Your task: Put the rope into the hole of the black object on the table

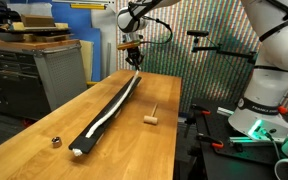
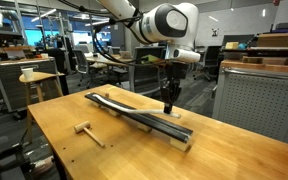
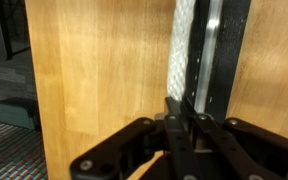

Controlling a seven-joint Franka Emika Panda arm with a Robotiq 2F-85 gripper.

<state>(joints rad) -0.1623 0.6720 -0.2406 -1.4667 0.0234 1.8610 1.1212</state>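
Observation:
My gripper will shift right in the wrist view, where the bar's empty groove (image 2: 178, 128) lies below, then lower the rope's end inside and release.
The long black bar (image 1: 100, 121) lies lengthwise on the wooden table (image 1: 184, 150) and shows in both exterior views (image 2: 124, 108). The white rope (image 1: 112, 108) runs along the bar's top. In the wrist view the rope (image 3: 184, 45) lies just beside the bar's groove (image 3: 216, 50). My gripper (image 1: 134, 62) hovers over one end of the bar (image 2: 168, 104). Its fingers (image 3: 184, 118) are closed together on the rope just short of its end, which sticks out past them.
A small tan wooden mallet (image 1: 151, 119) (image 2: 82, 128) lies on the table beside the bar. A tiny shiny metal piece (image 1: 55, 141) sits near the bar's other end. A grey metal cabinet (image 1: 54, 70) stands next to the table. The table edge (image 3: 32, 90) is close.

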